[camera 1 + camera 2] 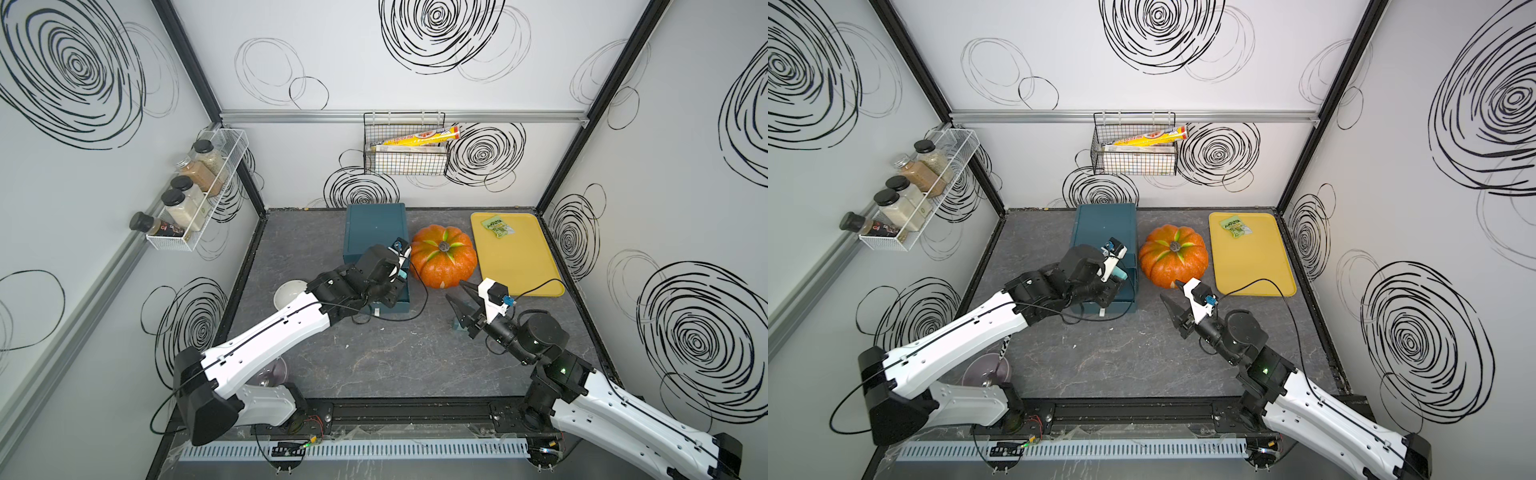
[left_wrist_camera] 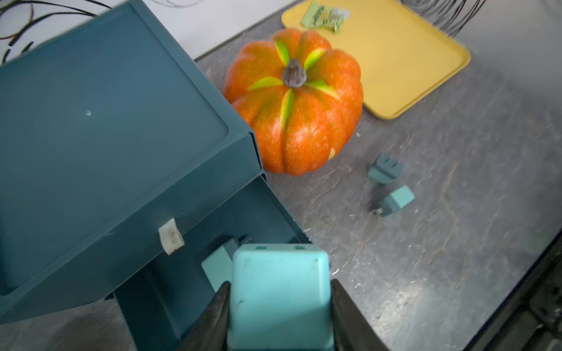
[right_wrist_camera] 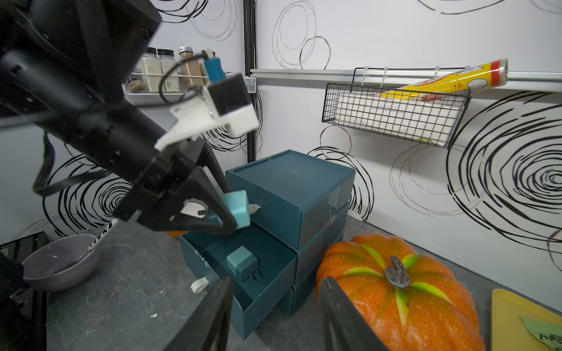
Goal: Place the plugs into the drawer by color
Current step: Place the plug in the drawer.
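My left gripper lowers next and releases the light teal plug on the middle drawer's bare bottom by the pumpkin, which lies below the gripper.
My left gripper (image 2: 279, 284) is shut on a light teal plug (image 2: 279, 301), held over the pulled-out middle drawer (image 3: 264, 293) of the dark teal chest (image 1: 376, 228). The right wrist view shows this held plug (image 3: 240, 208) just above the drawer. Another teal plug (image 3: 241, 263) lies inside it, prongs outward. Two more teal plugs (image 2: 386, 170) (image 2: 395, 200) lie on the table in front of the pumpkin. My right gripper (image 1: 455, 290) hovers open above them, nothing between its fingers, and it hides most of them in both top views.
An orange pumpkin (image 1: 442, 255) stands right beside the chest. A yellow tray (image 1: 519, 266) with a green packet (image 1: 497, 225) lies at the back right. A white bowl (image 1: 289, 293) and a purple bowl (image 1: 272, 372) sit under the left arm.
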`<act>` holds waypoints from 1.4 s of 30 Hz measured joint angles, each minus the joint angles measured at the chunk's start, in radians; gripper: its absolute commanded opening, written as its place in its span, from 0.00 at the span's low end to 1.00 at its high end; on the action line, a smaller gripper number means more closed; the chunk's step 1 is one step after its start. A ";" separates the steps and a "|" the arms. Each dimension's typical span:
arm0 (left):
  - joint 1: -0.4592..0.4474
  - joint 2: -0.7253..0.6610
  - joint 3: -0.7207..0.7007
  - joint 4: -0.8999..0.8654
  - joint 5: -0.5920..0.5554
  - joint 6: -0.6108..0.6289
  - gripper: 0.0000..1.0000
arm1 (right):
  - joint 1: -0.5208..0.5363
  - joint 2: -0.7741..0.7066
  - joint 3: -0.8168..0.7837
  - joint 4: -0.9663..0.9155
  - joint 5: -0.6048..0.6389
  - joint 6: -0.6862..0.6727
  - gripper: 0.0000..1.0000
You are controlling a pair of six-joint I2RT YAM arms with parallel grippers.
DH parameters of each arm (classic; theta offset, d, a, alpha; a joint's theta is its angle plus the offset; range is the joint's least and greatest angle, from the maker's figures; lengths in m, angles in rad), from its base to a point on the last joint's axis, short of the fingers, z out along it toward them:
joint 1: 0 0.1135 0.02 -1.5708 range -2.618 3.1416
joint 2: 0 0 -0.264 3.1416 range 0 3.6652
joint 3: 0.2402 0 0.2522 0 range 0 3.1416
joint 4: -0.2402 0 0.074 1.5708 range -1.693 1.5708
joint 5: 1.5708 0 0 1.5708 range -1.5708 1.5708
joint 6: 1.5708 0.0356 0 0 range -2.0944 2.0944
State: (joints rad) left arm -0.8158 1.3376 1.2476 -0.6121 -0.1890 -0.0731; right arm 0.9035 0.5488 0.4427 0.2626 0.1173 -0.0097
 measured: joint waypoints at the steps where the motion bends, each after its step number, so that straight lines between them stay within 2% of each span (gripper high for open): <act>1: 0.000 0.019 -0.005 0.001 -0.005 0.029 0.07 | 0.000 -0.008 -0.002 0.000 0.000 0.000 0.51; 4: 0.000 0.066 -0.020 0.001 -0.029 0.101 0.08 | 0.000 -0.019 -0.003 0.002 0.000 0.001 0.51; 8: 0.006 0.129 -0.008 0.005 -0.067 0.167 0.00 | 0.000 -0.023 -0.003 0.003 -0.001 0.003 0.51; 10: 0.021 0.166 -0.003 0.010 -0.067 0.182 0.00 | 0.000 -0.023 -0.003 0.003 -0.002 0.003 0.51; 16: 0.050 0.201 -0.003 0.009 -0.089 0.212 0.04 | 0.000 -0.023 -0.003 0.004 -0.006 0.003 0.51; 28: 0.104 0.276 0.016 0.013 -0.031 0.227 0.10 | 0.000 0.002 -0.003 0.007 -0.018 0.003 0.51; 34: 0.124 0.301 0.016 0.019 -0.015 0.227 0.28 | 0.000 0.006 -0.003 0.009 -0.023 0.003 0.52; 39: 0.122 0.322 0.021 0.022 -0.010 0.227 0.32 | 0.000 0.016 -0.003 0.012 -0.024 0.003 0.52; 42: 0.122 0.325 0.023 0.028 -0.015 0.222 0.42 | 0.000 0.018 -0.003 0.014 -0.024 0.003 0.52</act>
State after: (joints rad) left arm -0.6937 1.6627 1.2709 -0.5838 -0.2043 0.1486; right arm 0.9035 0.5667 0.4393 0.2764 0.0933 -0.0071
